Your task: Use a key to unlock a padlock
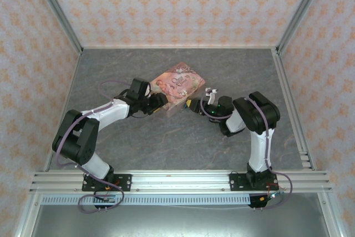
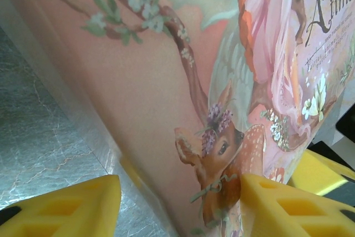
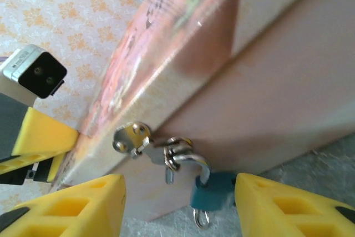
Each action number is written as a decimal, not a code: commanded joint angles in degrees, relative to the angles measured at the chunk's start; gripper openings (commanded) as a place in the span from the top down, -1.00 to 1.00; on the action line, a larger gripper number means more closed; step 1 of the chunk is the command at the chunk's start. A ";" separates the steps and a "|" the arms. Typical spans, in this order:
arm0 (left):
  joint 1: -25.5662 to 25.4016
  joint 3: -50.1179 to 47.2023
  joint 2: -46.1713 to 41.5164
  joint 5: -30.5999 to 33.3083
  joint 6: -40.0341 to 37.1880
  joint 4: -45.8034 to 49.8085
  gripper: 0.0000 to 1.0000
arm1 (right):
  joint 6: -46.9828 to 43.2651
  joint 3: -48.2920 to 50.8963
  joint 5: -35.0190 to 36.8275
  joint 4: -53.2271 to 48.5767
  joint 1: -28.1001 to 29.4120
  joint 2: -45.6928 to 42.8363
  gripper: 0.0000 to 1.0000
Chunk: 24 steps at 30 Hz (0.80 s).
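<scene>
My right gripper shifts sideways next until the shackle leg above the teal body [image 3: 206, 175] is midway between its fingers, then closes, since the padlock hangs near one finger.
The pink picture-printed box [image 1: 177, 84] lies mid-table. From its metal hasp [image 3: 132, 137] hangs the small teal padlock [image 3: 213, 190] by its shackle [image 3: 191, 161], one shackle leg ending free beside the hasp loop. A small metal loop, the key's head [image 3: 201, 217], sticks out of the padlock's underside. My right gripper [image 3: 179, 192] [image 1: 198, 105] is open, its fingers either side of the padlock, the right one close beside it. My left gripper [image 2: 180, 198] [image 1: 161, 102] is open around the box's near-left corner [image 2: 222, 154], right finger against the box, left finger apart.
Grey marble-patterned floor [image 1: 183, 142] surrounds the box. Patterned walls with aluminium rails [image 1: 288, 98] close in the left, back and right sides. The left gripper's yellow finger [image 3: 44, 134] and wrist camera [image 3: 33, 73] stand just beyond the box from the right wrist.
</scene>
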State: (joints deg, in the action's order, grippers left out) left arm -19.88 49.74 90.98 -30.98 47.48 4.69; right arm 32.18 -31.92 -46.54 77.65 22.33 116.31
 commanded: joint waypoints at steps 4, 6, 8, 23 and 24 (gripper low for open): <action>0.18 -1.65 0.60 3.90 -2.04 9.38 -0.14 | 0.34 -3.62 -2.72 2.67 0.52 2.46 -0.12; 0.19 -1.69 0.40 3.87 -2.04 9.39 -0.14 | 0.44 -3.93 -2.47 2.61 0.72 2.98 -0.13; 0.28 -1.78 0.33 3.89 -2.04 9.37 -0.14 | 0.45 -4.11 -2.81 2.61 0.79 3.36 -0.13; 0.46 -2.31 0.01 3.74 -2.04 9.29 -0.14 | -0.92 -3.04 -6.89 2.60 1.34 2.22 0.19; 0.44 -2.35 -0.08 3.79 -2.13 9.37 -0.14 | -1.06 -2.84 -6.77 2.62 1.42 2.25 0.22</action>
State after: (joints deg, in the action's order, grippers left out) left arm -19.81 49.71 90.43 -30.76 46.83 5.67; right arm 32.32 -35.18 -51.05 77.30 23.20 118.58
